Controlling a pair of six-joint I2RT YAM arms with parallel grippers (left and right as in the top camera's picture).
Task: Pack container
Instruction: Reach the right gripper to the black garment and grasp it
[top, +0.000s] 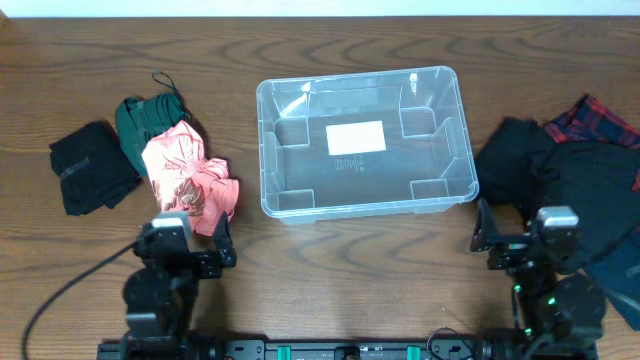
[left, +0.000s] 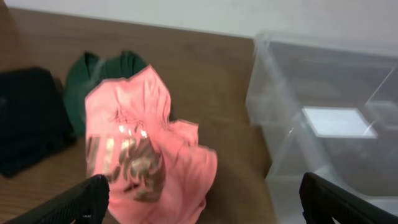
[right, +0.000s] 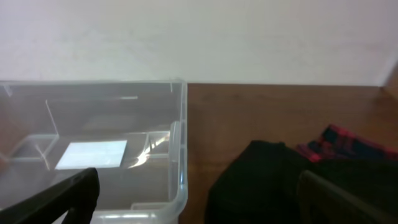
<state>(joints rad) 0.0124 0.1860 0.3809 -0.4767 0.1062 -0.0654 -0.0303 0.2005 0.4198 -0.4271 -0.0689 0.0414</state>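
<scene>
The right gripper reaches away from my base and lowers to the black garment next, its fingers tilting toward the table.
The clear plastic container sits mid-table, with only its white base label inside. It also shows in the left wrist view and the right wrist view. A pink garment with a gold print lies left of it, also in the left wrist view. A black garment lies right of it, also in the right wrist view. My left gripper is open and empty, just in front of the pink garment. My right gripper is open and empty, near the black garment.
A dark green garment and a black folded cloth lie at far left. A red plaid garment and dark clothes lie at far right. The table's front edge is close behind both arms.
</scene>
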